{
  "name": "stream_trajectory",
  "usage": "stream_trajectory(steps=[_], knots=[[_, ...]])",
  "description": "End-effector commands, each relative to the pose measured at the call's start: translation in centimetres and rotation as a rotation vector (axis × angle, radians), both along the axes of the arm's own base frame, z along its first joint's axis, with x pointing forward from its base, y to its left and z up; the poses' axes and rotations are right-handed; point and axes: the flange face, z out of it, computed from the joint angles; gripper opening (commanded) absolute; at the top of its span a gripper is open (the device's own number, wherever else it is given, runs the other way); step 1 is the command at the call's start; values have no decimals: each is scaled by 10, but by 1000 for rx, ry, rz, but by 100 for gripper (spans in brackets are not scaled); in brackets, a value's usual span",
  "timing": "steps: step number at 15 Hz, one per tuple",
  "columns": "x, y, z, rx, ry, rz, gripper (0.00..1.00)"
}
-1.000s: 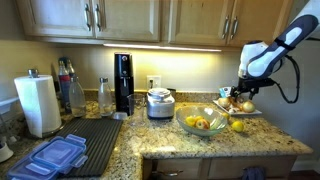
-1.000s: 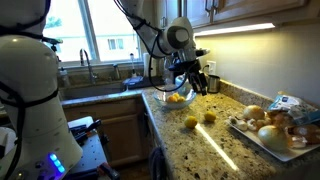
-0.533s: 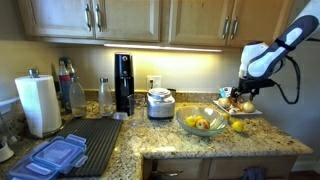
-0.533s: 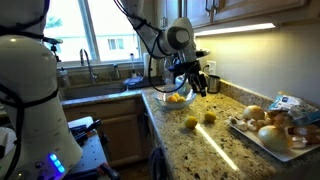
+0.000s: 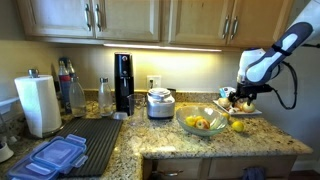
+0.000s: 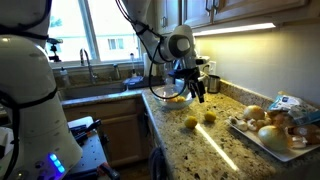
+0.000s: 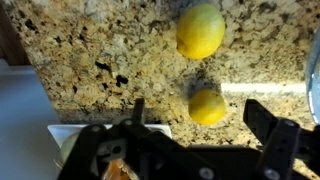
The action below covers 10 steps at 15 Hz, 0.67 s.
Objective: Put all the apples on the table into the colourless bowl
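My gripper will move down next until its open fingers are on both sides of the yellow-green lemon farther from the plate (image 6: 191, 122) (image 7: 200, 30) below it, because the bare granite leaves them room.
Two yellow lemons lie on the granite table (image 7: 120, 50). The wrist view shows one (image 7: 208, 106) between my open fingers and a second (image 7: 200, 30) farther off. They also show in both exterior views. The colourless bowl (image 5: 203, 126) (image 6: 170, 97) holds several yellow lemons and a red apple. My gripper (image 7: 200, 125) (image 6: 197, 88) (image 5: 243, 97) is open and empty. It hangs above the table beside the bowl, near the loose lemons.
A flat pale plate (image 6: 249, 135) (image 5: 256, 112) holds onions near the lemons. A silver cooker (image 5: 160, 102), a black dispenser (image 5: 122, 82), a paper towel roll (image 5: 40, 104), a dark ribbed drying mat (image 5: 95, 140) and blue lids (image 5: 50, 157) are on the table. A sink (image 6: 100, 85) lies behind the bowl.
My gripper has moved down a little, above the table. It stays open and empty.
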Motion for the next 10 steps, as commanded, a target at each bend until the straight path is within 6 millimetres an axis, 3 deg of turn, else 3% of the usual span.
stream_trajectory(steps=[1,10], knots=[[-2,-9,-21,36,1,-50,100],[-4,-8,-70,169,8,-218,100]])
